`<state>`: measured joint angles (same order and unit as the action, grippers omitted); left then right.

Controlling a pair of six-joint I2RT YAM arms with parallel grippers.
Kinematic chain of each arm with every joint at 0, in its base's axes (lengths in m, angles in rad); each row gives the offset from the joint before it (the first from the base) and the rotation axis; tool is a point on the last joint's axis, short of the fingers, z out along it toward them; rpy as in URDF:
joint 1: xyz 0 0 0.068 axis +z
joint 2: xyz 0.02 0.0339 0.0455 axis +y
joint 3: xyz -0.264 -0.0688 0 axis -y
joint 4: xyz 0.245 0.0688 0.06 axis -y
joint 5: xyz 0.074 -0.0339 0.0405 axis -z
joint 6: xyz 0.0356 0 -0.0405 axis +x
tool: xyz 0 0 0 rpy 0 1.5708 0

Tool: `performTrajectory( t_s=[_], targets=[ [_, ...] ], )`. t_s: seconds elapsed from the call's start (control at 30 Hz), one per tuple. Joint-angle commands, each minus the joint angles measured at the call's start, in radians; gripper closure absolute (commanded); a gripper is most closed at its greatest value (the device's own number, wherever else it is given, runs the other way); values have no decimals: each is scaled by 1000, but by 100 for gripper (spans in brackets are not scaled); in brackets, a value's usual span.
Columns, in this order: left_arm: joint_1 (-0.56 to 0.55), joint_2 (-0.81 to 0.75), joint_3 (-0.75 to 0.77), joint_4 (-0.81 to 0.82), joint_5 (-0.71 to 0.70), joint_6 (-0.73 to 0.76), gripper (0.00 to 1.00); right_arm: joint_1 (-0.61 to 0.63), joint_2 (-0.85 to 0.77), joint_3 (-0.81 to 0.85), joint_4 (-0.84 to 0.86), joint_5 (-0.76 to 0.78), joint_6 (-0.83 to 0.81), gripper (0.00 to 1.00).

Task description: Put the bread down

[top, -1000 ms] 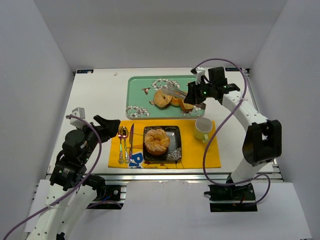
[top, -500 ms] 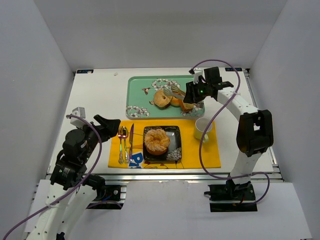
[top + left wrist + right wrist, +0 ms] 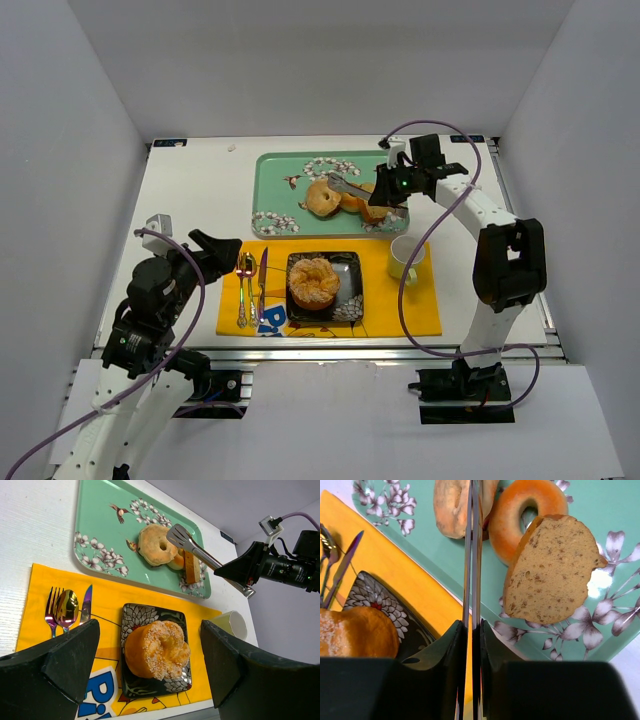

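I will next lift the bagel (image 3: 322, 197) in the closed tongs with my right gripper. Then I will bring it back over the sugared bun (image 3: 313, 282) and let the tongs spread to release it, keeping hold of the handles.
A pale bagel (image 3: 322, 197), an orange doughnut (image 3: 352, 203) and a brown bread slice (image 3: 550, 572) lie together on the green flowered tray (image 3: 275, 170). My right gripper (image 3: 475, 645) is shut on metal tongs (image 3: 474, 555), whose two arms are pressed together. The tong tips (image 3: 179, 532) sit over the bagel's right edge, with that edge pinched between them. A sugared bun (image 3: 313, 282) rests on the black plate (image 3: 350, 275). My left gripper (image 3: 150, 650) hangs open above the yellow placemat (image 3: 420, 310), holding nothing.
A pale green mug (image 3: 406, 258) stands on the placemat's right end, just below the right gripper. A fork, spoon and knife (image 3: 248, 285) lie on its left end. White walls close in the table on three sides.
The right gripper moved left toward the tray's bread and squeezed the tongs from spread to shut. The left arm and the bread stayed put.
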<state>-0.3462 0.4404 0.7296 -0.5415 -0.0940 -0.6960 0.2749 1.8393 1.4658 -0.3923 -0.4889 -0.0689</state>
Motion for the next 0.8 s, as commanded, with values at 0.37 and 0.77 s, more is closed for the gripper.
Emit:
performTrajectory(
  t_s=[0.37, 0.77],
  targets=[
    [-2, -5, 16, 5, -9, 10, 10, -92, -236, -5, 12, -312, 141, 100],
    [-2, -3, 10, 12, 3, 13, 9, -79, -679, -451, -120, -637, -29, 100]
  ],
)
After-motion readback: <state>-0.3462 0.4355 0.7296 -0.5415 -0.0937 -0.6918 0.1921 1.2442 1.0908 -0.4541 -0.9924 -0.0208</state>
